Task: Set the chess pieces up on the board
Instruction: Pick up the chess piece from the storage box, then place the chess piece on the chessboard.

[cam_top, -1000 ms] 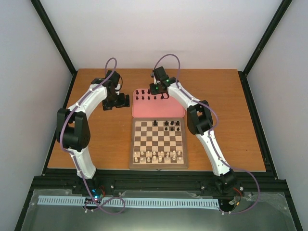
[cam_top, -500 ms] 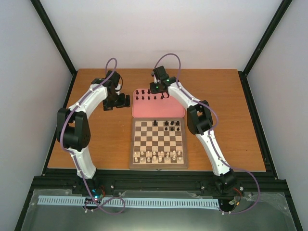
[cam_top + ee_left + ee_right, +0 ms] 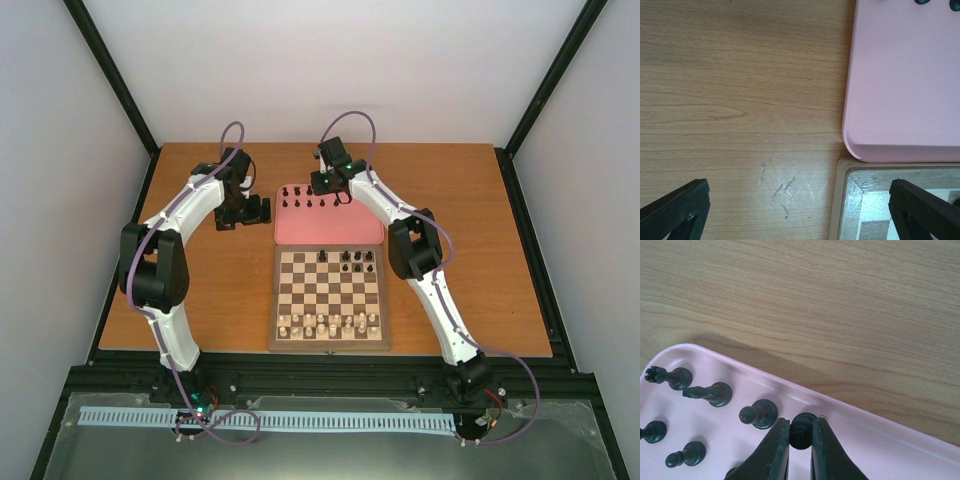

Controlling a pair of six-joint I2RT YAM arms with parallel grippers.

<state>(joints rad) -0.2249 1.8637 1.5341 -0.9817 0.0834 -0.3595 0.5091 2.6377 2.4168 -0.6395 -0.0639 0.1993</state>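
I will lift my right gripper next, carry the black piece back and put it down on the empty far-row square between black pieces, which is back from the gripper.
The chessboard [image 3: 274,300] lies at the table's middle, with a few black pieces [image 3: 345,258] on its far rows and cream pieces on its near row. Several more black pieces [image 3: 300,202] stand on the pink tray [image 3: 330,232] behind it. My right gripper [image 3: 330,190] is over the tray's far edge. In the right wrist view it [image 3: 801,432] is shut on one black piece [image 3: 802,424] standing on the tray [image 3: 880,450], with other black pieces [image 3: 760,413] to its left. My left gripper [image 3: 245,212] hangs open and empty over bare table left of the tray [image 3: 905,80].
The cream pieces [image 3: 330,322] line the board's near edge. The left wrist view shows the board's far-left corner [image 3: 845,200] touching the tray's rim. Wooden table [image 3: 200,290] surrounds the board, with dark frame rails at its sides.
My right wrist has stayed in place. The left arm has not moved.
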